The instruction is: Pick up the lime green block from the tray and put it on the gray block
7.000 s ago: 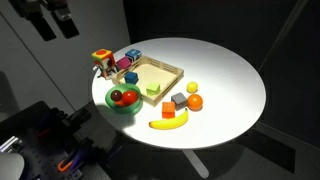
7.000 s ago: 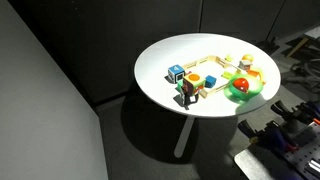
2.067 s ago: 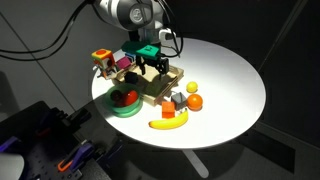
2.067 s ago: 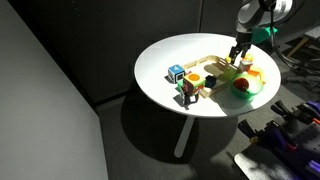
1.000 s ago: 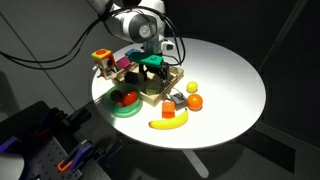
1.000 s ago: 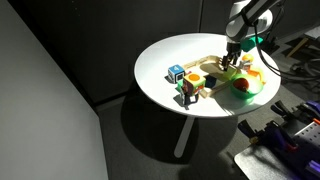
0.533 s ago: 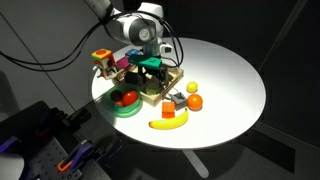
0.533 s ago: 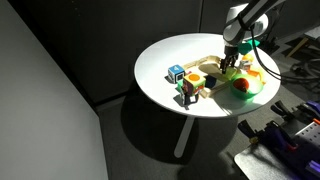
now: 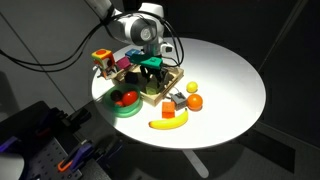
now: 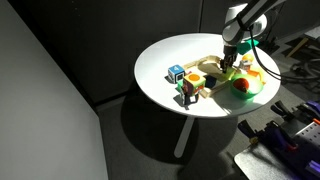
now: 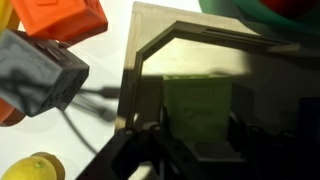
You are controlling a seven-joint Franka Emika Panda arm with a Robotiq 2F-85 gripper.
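Next, my gripper rises, crosses the tray's rim and lowers over the gray block's top (image 9: 179,99) (image 11: 36,68) to release, because the gray block stands outside that rim.
In the wrist view the lime green block (image 11: 200,105) lies on the floor of the light-wood tray (image 11: 150,20), and my gripper (image 11: 200,128) is shut on it, a dark finger pressed against each side. In an exterior view my gripper (image 9: 152,84) reaches down into the tray (image 9: 174,70) and hides most of the block. The gray block (image 9: 178,100) stands on the table just outside the tray; in the wrist view it (image 11: 38,72) shows at the left. My gripper (image 10: 228,68) is over the tray (image 10: 210,68) in both exterior views.
A green bowl (image 9: 122,102) with fruit sits beside the tray. A small red block (image 9: 168,111), an orange (image 9: 195,101), a lemon (image 9: 192,88) and a banana (image 9: 168,123) lie near the gray block. Coloured toy blocks (image 9: 112,63) stand behind the tray. An orange block (image 11: 68,18) shows in the wrist view.
The arm came a long way down and across into the tray, and the jaws went from open to shut round the lime green block.
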